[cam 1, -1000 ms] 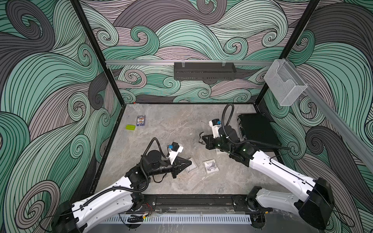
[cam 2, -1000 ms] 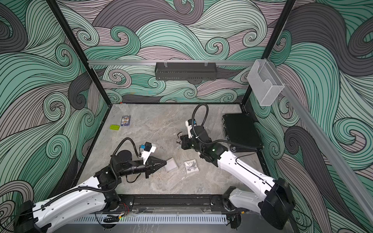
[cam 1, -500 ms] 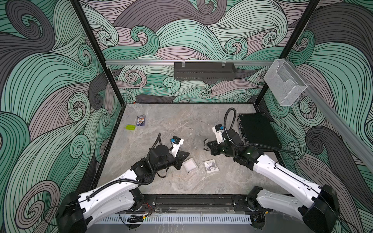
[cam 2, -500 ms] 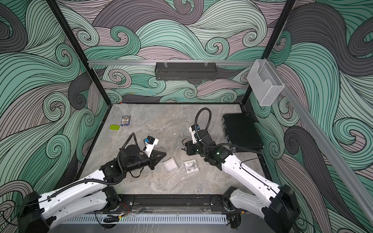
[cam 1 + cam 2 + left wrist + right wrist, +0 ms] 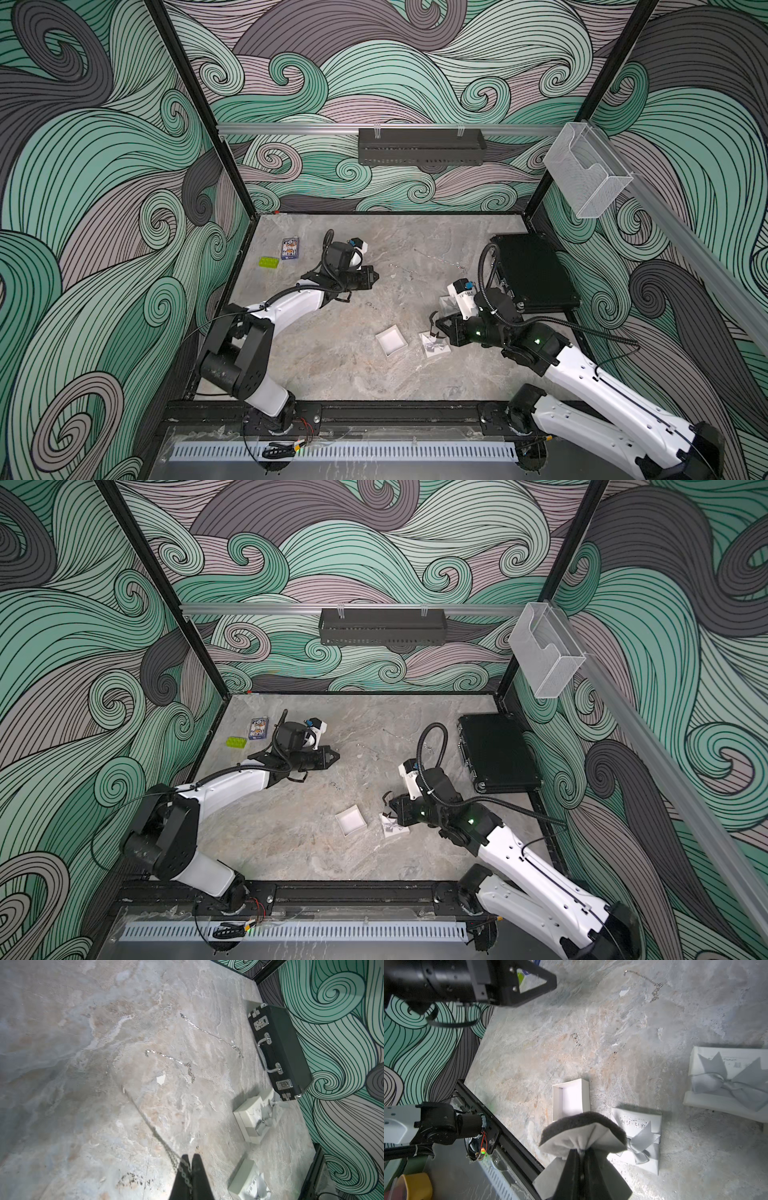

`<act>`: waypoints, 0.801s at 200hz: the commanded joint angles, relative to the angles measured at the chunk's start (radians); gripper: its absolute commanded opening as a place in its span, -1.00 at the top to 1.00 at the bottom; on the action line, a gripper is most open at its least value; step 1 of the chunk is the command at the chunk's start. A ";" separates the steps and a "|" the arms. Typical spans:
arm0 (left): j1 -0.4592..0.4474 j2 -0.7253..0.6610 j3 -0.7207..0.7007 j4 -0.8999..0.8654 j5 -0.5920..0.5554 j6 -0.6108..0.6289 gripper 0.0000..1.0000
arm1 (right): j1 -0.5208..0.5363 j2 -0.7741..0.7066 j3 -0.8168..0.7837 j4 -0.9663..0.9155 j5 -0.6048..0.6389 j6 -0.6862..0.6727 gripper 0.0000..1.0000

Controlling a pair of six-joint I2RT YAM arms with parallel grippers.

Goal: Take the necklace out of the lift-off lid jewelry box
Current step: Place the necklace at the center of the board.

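Observation:
The silver necklace (image 5: 166, 1147) should be lowered next by my left gripper to the bare, clear marble tabletop below, beside the loose chains, and released.
My left gripper (image 5: 189, 1157) is shut on a thin silver necklace (image 5: 166, 1147), whose chain trails off from the fingertips above the table. In both top views the left gripper (image 5: 376, 275) (image 5: 336, 755) hovers mid-table, behind the open white jewelry box (image 5: 390, 340) (image 5: 350, 820) (image 5: 571, 1099), which looks empty. Its lid (image 5: 434, 344) (image 5: 637, 1132), with a grey ribbon bow, lies just right of it. My right gripper (image 5: 581, 1151) (image 5: 434, 328) is shut on a dark grey foam pad (image 5: 583, 1128), folded between the fingers above the lid.
Two other chains (image 5: 170, 1059) (image 5: 212, 1034) lie loose on the marble table. A second white bowed box (image 5: 449, 305) (image 5: 257, 1118) sits by a black case (image 5: 532, 274) (image 5: 278, 1049) at the right. A green brick (image 5: 269, 262) and card pack (image 5: 289, 248) lie at the back left.
My left gripper has drawn away from the white box toward the back, taking the necklace with it. My right gripper has come forward with the pad to above the lid.

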 commanded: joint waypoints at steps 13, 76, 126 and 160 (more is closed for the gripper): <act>0.067 0.128 0.093 0.003 0.118 -0.014 1.00 | 0.024 0.010 -0.007 -0.023 -0.032 0.003 0.80; 0.078 0.323 0.100 0.113 0.250 -0.047 1.00 | 0.076 0.081 0.015 -0.064 -0.023 -0.019 0.73; 0.076 0.365 0.089 0.247 0.330 -0.161 1.00 | 0.136 0.156 0.036 -0.059 0.009 -0.023 0.71; 0.061 0.387 0.134 0.234 0.324 -0.170 0.83 | 0.166 0.201 0.051 -0.027 0.055 -0.002 0.71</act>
